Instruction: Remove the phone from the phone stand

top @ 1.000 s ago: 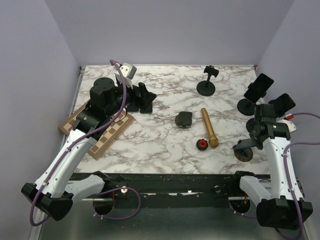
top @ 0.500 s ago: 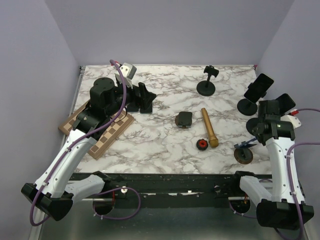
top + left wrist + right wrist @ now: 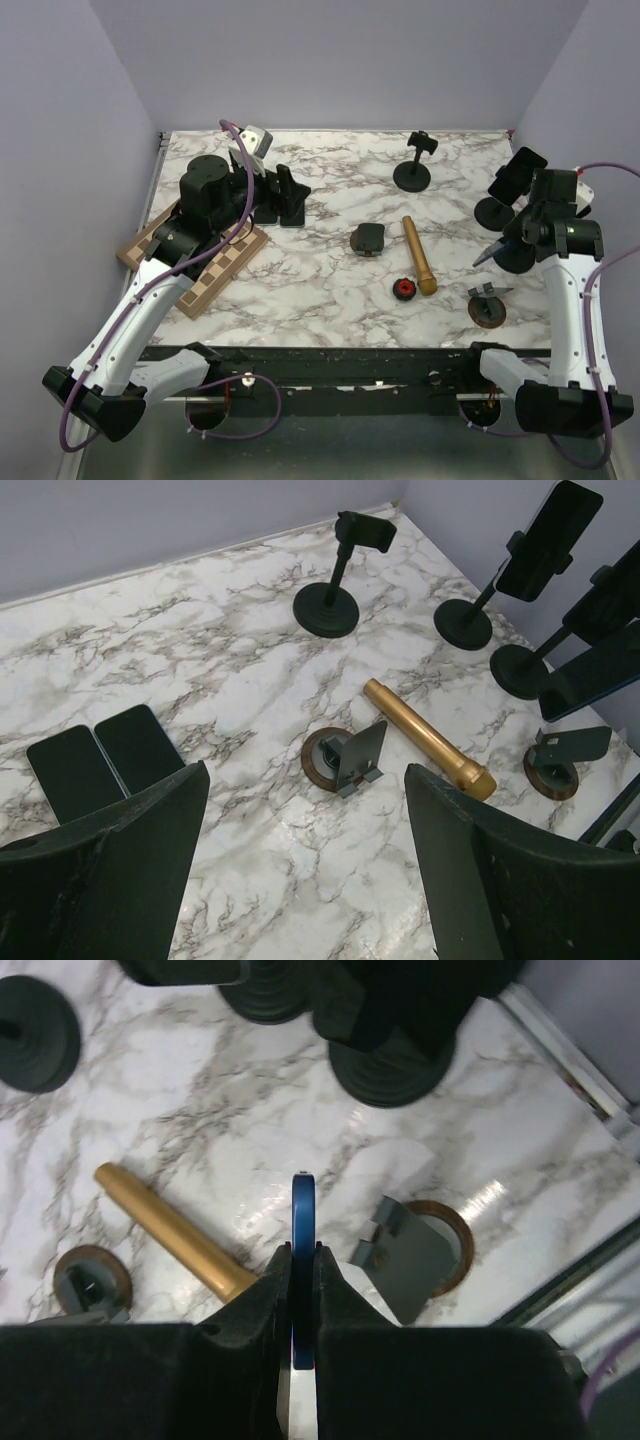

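Observation:
My right gripper will next move the phone left in the top view and down to the bare tabletop by the flat phones, then release it there.
My right gripper (image 3: pixel 508 242) is shut on the flat faces of a blue phone (image 3: pixel 492 250) and holds it in the air, clear of the table. In the right wrist view the phone (image 3: pixel 304 1228) stands edge-on between my gripper's (image 3: pixel 303 1256) closed jaws. The small phone stand (image 3: pixel 488 305), a grey plate on a round brown base, stands empty near the front right edge. It also shows in the right wrist view (image 3: pixel 415 1253), below and to the right of the phone. My left gripper (image 3: pixel 281 192) is open and empty over the back left of the table.
Two tall stands with dark phones (image 3: pixel 520 175) (image 3: pixel 568 206) stand at the right, close behind my right gripper. An empty clamp stand (image 3: pixel 413 165), another small stand (image 3: pixel 369 240), a gold cylinder (image 3: pixel 420 257), a red wheel (image 3: pixel 404 290), a chessboard (image 3: pixel 200 262) and two flat phones (image 3: pixel 100 765) lie about.
My right gripper has risen and moved back and right with the blue phone, lifting it off the small stand, which now stands bare. The left arm has not moved.

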Available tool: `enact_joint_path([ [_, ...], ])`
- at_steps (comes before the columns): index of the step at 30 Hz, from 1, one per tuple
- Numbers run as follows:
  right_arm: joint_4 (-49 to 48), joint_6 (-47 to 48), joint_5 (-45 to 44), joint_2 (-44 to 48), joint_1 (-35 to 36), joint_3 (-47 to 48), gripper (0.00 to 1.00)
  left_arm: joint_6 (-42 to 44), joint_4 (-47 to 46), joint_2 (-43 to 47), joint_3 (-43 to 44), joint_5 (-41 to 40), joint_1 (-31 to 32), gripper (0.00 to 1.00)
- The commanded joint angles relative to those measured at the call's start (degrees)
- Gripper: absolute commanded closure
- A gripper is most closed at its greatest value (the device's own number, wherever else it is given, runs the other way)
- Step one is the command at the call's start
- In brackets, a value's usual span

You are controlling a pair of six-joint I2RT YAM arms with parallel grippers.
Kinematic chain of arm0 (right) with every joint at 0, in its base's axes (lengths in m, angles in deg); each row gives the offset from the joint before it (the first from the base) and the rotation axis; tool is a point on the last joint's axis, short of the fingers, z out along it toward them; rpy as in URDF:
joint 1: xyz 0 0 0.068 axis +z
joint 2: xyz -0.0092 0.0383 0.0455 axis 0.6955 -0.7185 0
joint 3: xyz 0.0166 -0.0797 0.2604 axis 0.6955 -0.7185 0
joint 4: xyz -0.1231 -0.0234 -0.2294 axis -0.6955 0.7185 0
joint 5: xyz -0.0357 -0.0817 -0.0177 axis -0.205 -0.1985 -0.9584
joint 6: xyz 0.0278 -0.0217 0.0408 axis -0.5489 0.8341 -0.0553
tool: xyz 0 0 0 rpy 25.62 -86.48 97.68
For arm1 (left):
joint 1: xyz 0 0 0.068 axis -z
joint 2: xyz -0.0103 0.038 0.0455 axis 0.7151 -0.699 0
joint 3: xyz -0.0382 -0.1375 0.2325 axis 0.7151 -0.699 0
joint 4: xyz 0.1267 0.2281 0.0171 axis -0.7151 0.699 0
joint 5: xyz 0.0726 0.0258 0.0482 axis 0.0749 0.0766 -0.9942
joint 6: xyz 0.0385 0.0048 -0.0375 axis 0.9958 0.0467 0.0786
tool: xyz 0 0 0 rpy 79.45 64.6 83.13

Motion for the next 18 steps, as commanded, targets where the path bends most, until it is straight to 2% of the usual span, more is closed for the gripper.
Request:
enact_joint_path([
  [1, -9.7, 10.0, 13.3, -3.5, 1.5, 3.4, 0.99, 1.6, 0.8, 0.0, -0.4, -2.7, 0.1, 0.13],
  [7, -15.3, 14.5, 24.2, -6.5, 5.3, 9.3, 0.99, 2.8, 1.1, -1.0, -0.6, -5.1, 0.1, 0.13],
  [13, -22.3, 17.1, 25.9, -11.4, 19.4, 13.5, 0.99, 4.4, 1.9, -2.9, -0.3, -7.5, 0.0, 0.13],
  [18, -27.4, 18.3, 26.4, -19.2, 27.7, 16.1, 0.99, 5.8, 2.3, -3.3, -0.3, -10.5, -0.4, 0.13],
])
